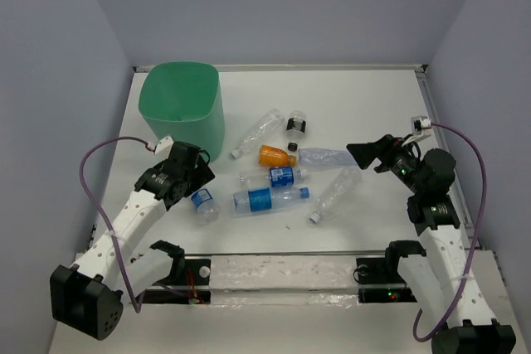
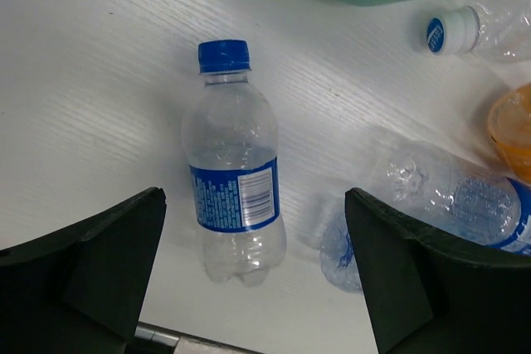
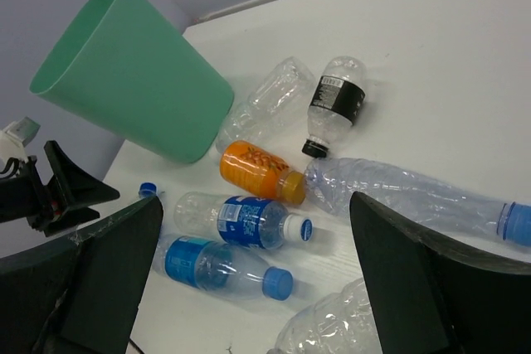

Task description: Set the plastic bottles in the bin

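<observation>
My left gripper moves down over the small blue-capped bottle [image 2: 235,196] next, onto the clear shoulder by its label [image 2: 232,137], since the bottle already lies lengthwise between the open fingers.
The mint-green bin [image 1: 181,109] stands upright at the back left. Several plastic bottles lie to its right: a small blue-capped one [image 1: 202,203], a long blue-labelled one [image 1: 270,198], a white-capped one [image 1: 278,177], an orange one [image 1: 276,155], a black-labelled one [image 1: 296,125] and crushed clear ones [image 1: 328,156]. My left gripper [image 1: 197,180] is open just above the small blue-capped bottle [image 2: 235,196], which lies between its fingers in the left wrist view. My right gripper [image 1: 369,153] is open and empty, in the air right of the pile, facing the orange bottle [image 3: 257,170] and the bin [image 3: 133,80].
Another crushed clear bottle [image 1: 336,194] lies near the front right of the pile. A clear bottle [image 1: 257,132] lies close to the bin's right side. Grey walls enclose the table at the back and sides. A taped strip [image 1: 274,275] runs along the near edge.
</observation>
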`<state>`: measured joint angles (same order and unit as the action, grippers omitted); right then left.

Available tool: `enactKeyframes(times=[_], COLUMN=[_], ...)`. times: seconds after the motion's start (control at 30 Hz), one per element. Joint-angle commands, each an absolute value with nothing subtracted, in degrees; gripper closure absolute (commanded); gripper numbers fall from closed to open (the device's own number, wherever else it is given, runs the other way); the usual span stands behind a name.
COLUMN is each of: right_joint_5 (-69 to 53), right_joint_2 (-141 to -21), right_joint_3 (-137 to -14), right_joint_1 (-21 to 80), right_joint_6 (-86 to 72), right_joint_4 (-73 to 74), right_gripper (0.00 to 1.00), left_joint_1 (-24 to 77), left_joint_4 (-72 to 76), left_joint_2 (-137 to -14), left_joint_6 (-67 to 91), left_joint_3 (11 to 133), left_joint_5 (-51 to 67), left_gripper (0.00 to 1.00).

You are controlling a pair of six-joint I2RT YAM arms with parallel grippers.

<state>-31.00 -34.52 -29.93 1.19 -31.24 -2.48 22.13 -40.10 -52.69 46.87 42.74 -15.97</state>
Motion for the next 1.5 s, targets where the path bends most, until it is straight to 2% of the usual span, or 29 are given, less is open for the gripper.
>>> enactKeyframes(times=[0.0, 0.33, 0.57, 0.63, 0.67, 0.8, 0.97, 1.03, 1.23, 1.47], right_joint_5=[-31.38, -31.38, -26.82, -24.09, -22.95, -21.1, -20.83, -19.25, -19.59, -22.32], right_joint_2=[-36.38, -38.93, -36.22, -34.64, -32.71, -27.97, -26.28, -27.24, -34.87, -42.44], right_joint_3=[-31.55, -29.28, -25.23, -23.12, -21.98, -20.74, -18.37, -17.67, -18.46, -18.02], right_joint_1=[1.49, 2.02, 2.02, 2.02, 2.02, 2.02, 2.02, 2.02, 2.02, 2.02], right_joint_6=[-30.41, -30.67, -31.2, -32.25, -32.78, -34.71, -38.58, -39.37, -40.78, -43.15], right_joint_4=[-1.85, -1.93, 4.82, 7.9, 9.91, 16.16, 19.77, 19.78, 15.56, 6.25], right_gripper=[0.0, 0.0, 0.0, 0.0, 0.0, 0.0, 0.0, 0.0, 0.0, 0.0], left_joint_1=[22.15, 22.15, 22.15, 22.15, 22.15, 22.24, 22.5, 22.59, 25.4, 26.1], left_joint_4=[-34.98, -22.17, -18.46, -17.41, -16.01, -13.98, -14.77, -14.77, -16.08, -18.98], left_joint_2=[-54.84, -63.36, -68.99, -68.12, -67.59, -64.87, -60.92, -57.58, -47.13, -40.87], left_joint_6=[50.1, 53.25, 53.09, 53.09, 53.17, 51.86, 50.8, 49.31, 43.88, 36.92], left_joint_3=[40.78, 33.06, 31.99, 31.03, 29.72, 27.51, 26.98, 27.25, 30.14, 39.02], left_joint_5=[-24.33, -22.68, -20.83, -20.66, -20.39, -20.21, -19.96, -17.85, -12.67, -10.9], left_gripper=[0.01, 0.01, 0.04, 0.11, 0.19, 0.27, 0.28, 0.36, 0.37, 0.37])
